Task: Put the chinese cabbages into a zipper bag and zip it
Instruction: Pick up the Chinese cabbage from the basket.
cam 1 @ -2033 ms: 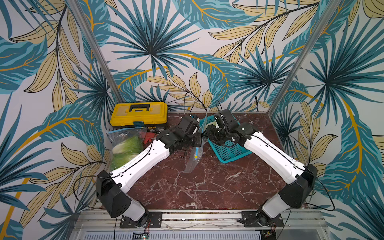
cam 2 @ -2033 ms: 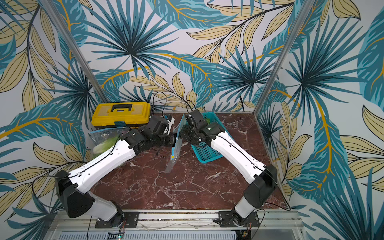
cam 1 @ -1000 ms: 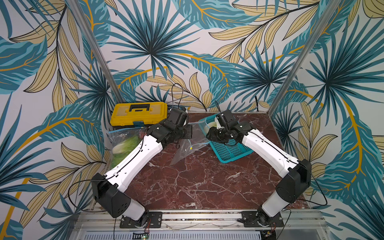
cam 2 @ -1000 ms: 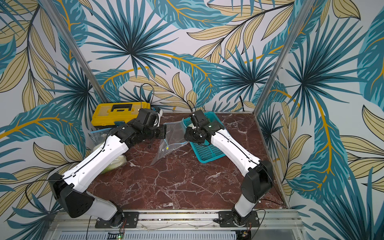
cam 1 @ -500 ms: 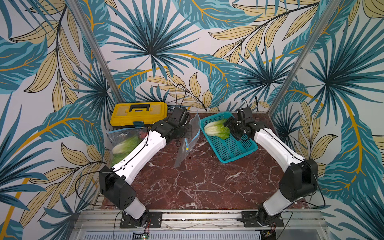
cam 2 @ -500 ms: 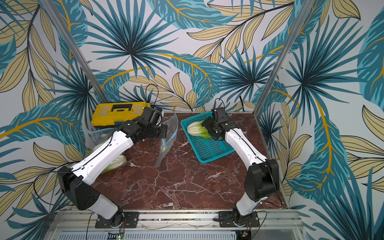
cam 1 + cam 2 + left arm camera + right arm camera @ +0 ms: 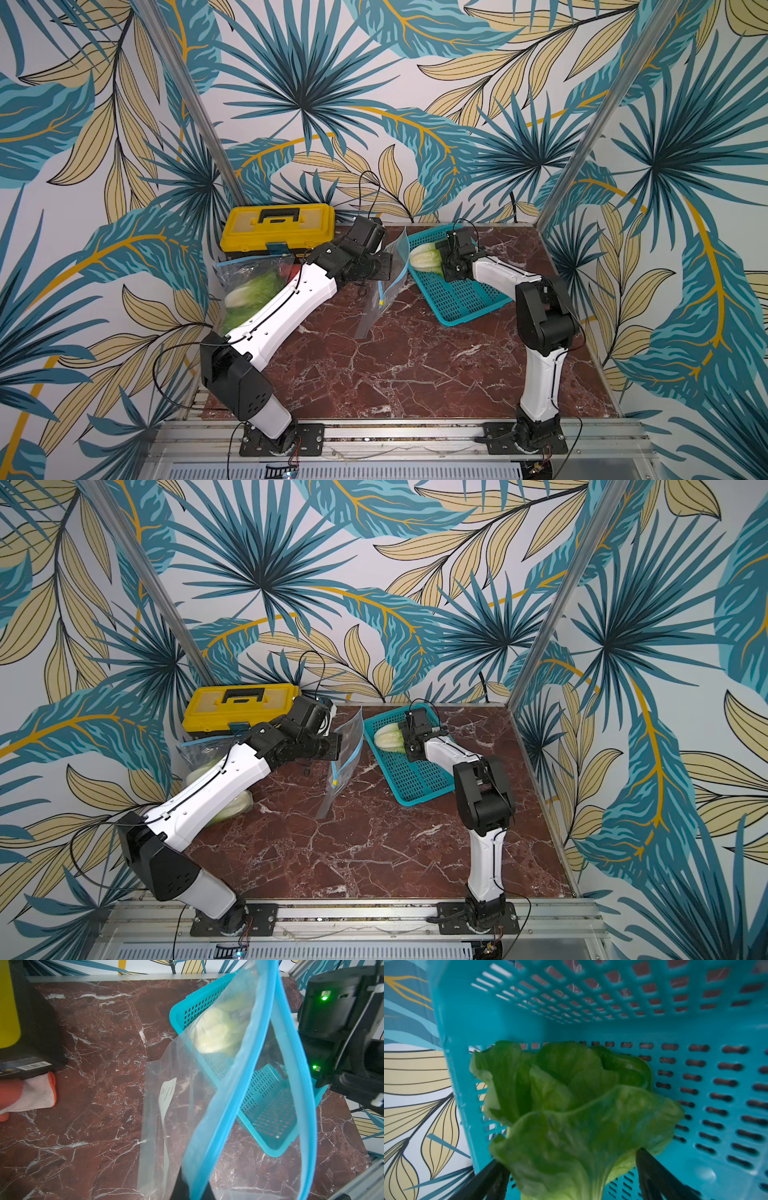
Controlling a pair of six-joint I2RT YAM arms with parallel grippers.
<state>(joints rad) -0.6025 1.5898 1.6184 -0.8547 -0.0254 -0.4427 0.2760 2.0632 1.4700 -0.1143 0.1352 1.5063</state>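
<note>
One open finger is already on each side of the leaves. My right gripper will move down around the cabbage's leafy end (image 7: 398, 743) (image 7: 572, 1158) next and then close.
My left gripper (image 7: 384, 266) (image 7: 336, 746) (image 7: 193, 1184) is shut on the blue zip rim of a clear zipper bag (image 7: 388, 291) (image 7: 340, 766) (image 7: 176, 1105). The bag hangs upright just left of the teal basket (image 7: 465, 299) (image 7: 415, 779) (image 7: 270, 1126), its mouth gaping. One chinese cabbage (image 7: 424, 257) (image 7: 386, 737) (image 7: 571, 1105) lies in the basket's far end. My right gripper (image 7: 442, 259) (image 7: 405, 739) (image 7: 571, 1167) is open, one finger on each side of the cabbage's leafy end. More cabbage (image 7: 249, 291) (image 7: 232, 806) lies at the far left, partly under my left arm.
A yellow toolbox (image 7: 278, 226) (image 7: 241, 706) stands at the back left. In front of it a second clear bag (image 7: 249, 270) holds the greens, with something red (image 7: 293, 270) beside it. A red glove with a white, orange-edged cuff (image 7: 35, 1093) lies by the toolbox.
My right gripper left the bag's mouth, swung right to the basket and opened around the cabbage. The left gripper kept its hold, and the bag went from stretched flat to hanging upright.
</note>
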